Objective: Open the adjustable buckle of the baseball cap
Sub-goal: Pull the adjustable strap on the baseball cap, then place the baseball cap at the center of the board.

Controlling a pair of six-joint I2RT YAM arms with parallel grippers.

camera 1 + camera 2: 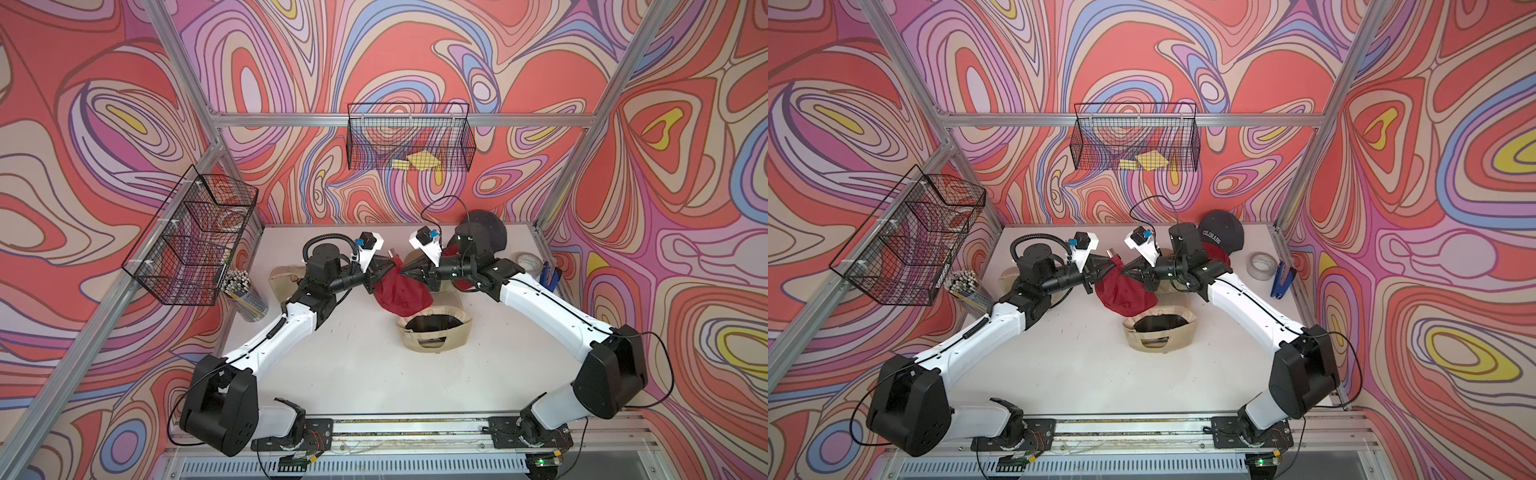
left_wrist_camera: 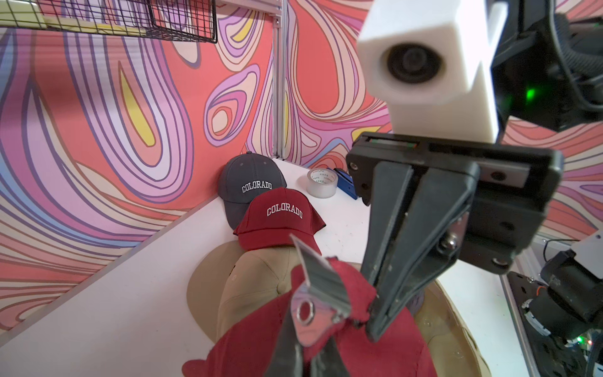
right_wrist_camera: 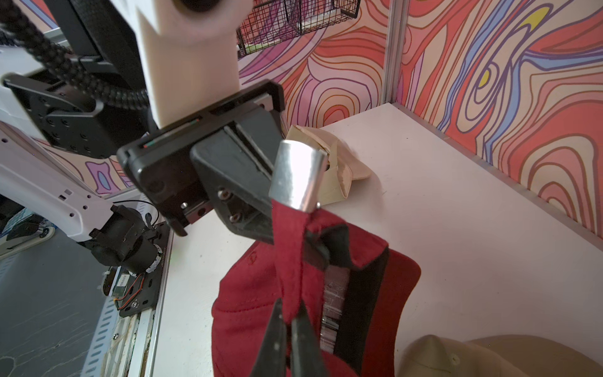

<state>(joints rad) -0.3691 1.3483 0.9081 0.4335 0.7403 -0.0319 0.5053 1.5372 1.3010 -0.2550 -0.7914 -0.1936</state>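
My left gripper is to carry the cap's strap outward next, lower it toward the bare tabletop by the back wall (image 1: 352,230) (image 2: 147,295) and release it, as the silver buckle's flap already stands up.
A red baseball cap (image 1: 401,296) hangs by its back strap between my two grippers above the middle of the table, its crown sagging clear of the tabletop. The silver buckle (image 1: 392,252) sits on that strap with its flap sticking up; it shows close in the left wrist view (image 2: 321,290) and in the right wrist view (image 3: 298,176). My left gripper (image 2: 308,347) is shut on the strap right under the buckle. My right gripper (image 3: 288,329) is shut on the red strap (image 3: 288,261) a little further along. In both top views the two grippers' tips nearly meet.
An upturned tan cap (image 1: 436,332) lies just in front of the red one, another tan cap (image 1: 279,277) under my left arm. A grey Colorado cap (image 1: 1221,232), a second red cap (image 2: 280,215), a tape roll (image 1: 1260,266) and a blue stapler (image 1: 1282,282) sit back right; a pencil cup (image 1: 245,295) stands left.
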